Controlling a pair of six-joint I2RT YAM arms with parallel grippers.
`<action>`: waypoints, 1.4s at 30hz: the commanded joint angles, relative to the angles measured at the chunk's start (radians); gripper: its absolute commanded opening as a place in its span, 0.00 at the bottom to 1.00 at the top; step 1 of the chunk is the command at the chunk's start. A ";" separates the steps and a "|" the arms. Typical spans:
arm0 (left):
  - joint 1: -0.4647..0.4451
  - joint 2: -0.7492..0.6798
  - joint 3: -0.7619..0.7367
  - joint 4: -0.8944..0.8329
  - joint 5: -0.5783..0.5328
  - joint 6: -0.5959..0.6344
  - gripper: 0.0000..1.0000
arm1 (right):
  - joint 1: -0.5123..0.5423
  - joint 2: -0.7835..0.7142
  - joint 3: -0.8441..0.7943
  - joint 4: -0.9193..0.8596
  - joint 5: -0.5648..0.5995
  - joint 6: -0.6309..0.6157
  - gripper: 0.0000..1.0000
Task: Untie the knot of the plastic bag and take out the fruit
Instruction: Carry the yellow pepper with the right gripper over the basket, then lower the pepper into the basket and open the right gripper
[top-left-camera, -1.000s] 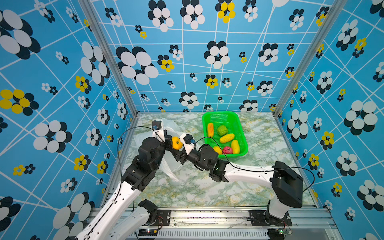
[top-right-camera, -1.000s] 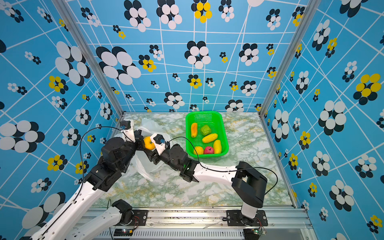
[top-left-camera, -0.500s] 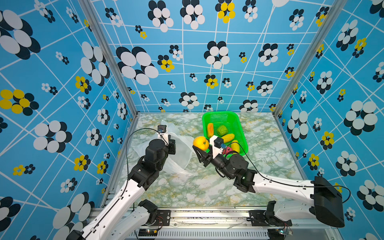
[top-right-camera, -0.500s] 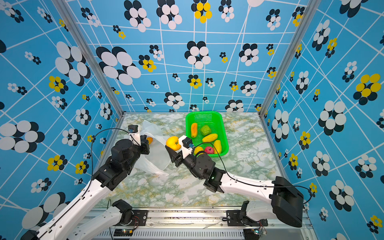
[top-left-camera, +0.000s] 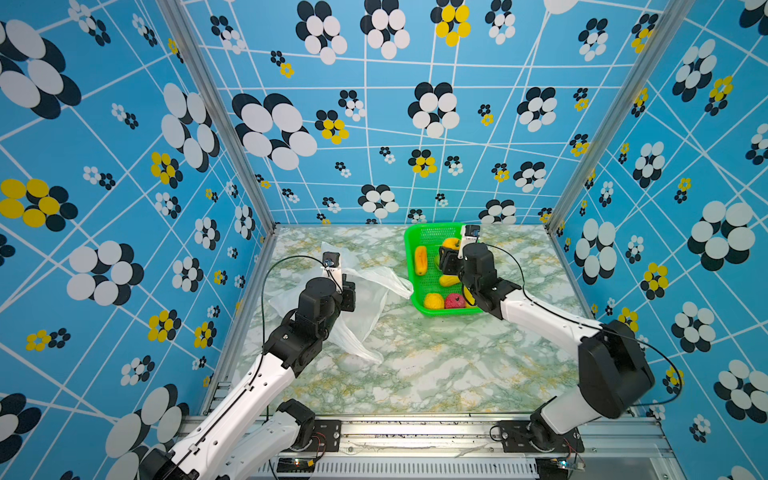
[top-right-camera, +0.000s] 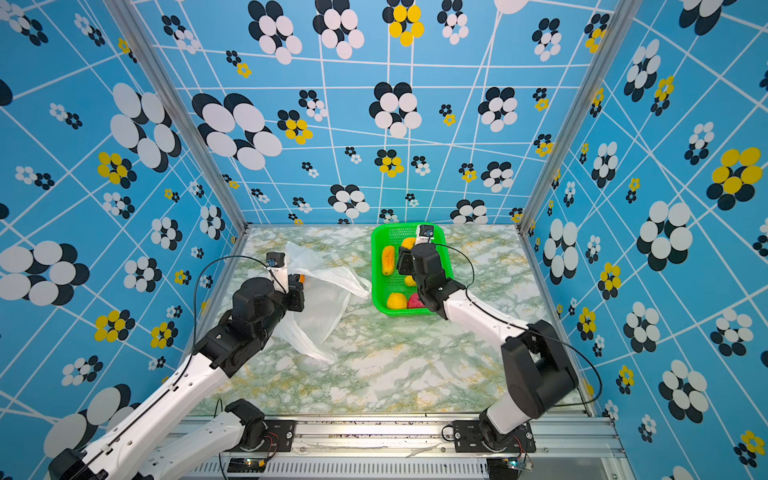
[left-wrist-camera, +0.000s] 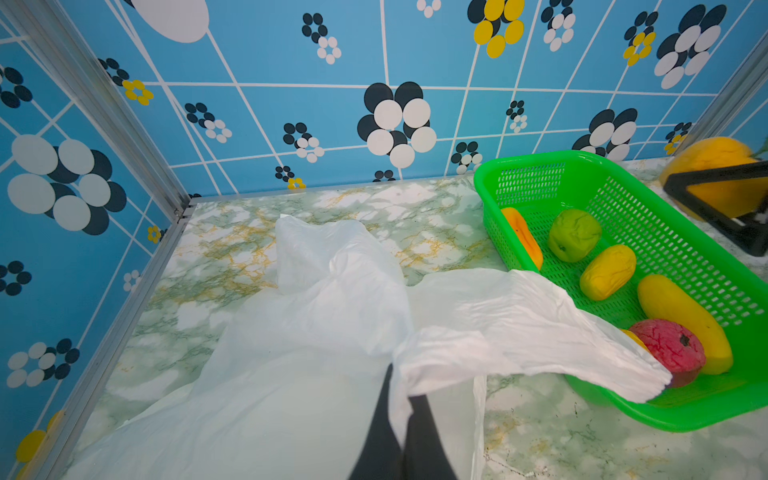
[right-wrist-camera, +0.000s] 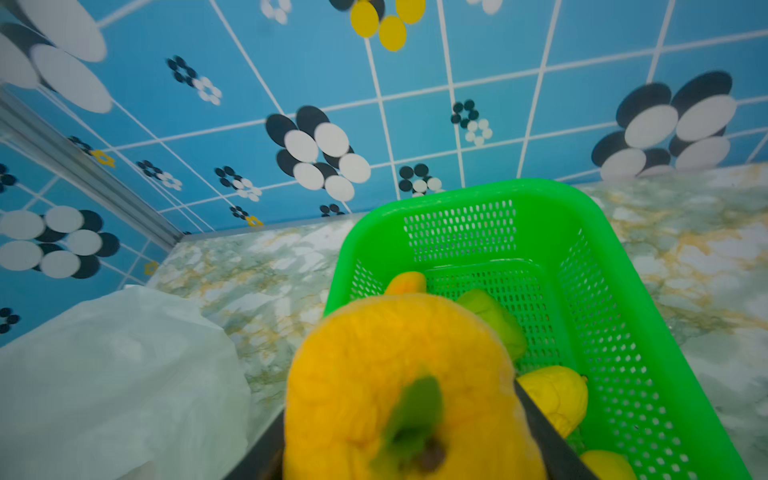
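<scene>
The free part of the basket's bottom beside the orange oblong fruit's near end is below, so my right gripper needs to lower the round orange fruit there next and let go of it.
The plastic bag (top-left-camera: 374, 299) (top-right-camera: 328, 299) lies crumpled and limp on the left of the marble table. My left gripper (top-left-camera: 349, 291) (left-wrist-camera: 401, 386) is shut on a fold of its film. One loose handle (left-wrist-camera: 519, 328) drapes onto the green basket's rim. No knot shows. My right gripper (top-left-camera: 446, 257) (right-wrist-camera: 403, 428) hangs over the basket, shut on a round orange fruit (right-wrist-camera: 374, 365) (top-right-camera: 408, 243) with a green leaf. In the basket lie a green fruit (left-wrist-camera: 574, 235), three yellow ones (left-wrist-camera: 607, 272), a red bumpy one (left-wrist-camera: 669, 351) and an orange oblong one (top-left-camera: 420, 259).
The green basket (top-left-camera: 424, 230) (top-right-camera: 380, 232) (right-wrist-camera: 457, 191) stands at the back, right of the middle. Blue flowered walls with metal corner posts close in the table on three sides. Bare marble tabletop (top-left-camera: 436, 365) stretches across the front.
My right gripper has carried the orange fruit from the bag's mouth rightward and back to above the basket. The left arm has come down a little, still gripping the bag.
</scene>
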 joint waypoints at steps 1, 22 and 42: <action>0.005 0.014 0.014 0.003 0.021 -0.007 0.00 | -0.010 0.100 0.091 -0.149 -0.052 0.044 0.21; 0.005 0.006 0.009 0.010 0.041 -0.005 0.00 | -0.010 0.448 0.395 -0.326 -0.091 0.027 0.42; 0.005 -0.055 -0.035 0.044 0.111 0.003 0.00 | 0.018 0.228 0.192 -0.234 -0.060 0.006 0.85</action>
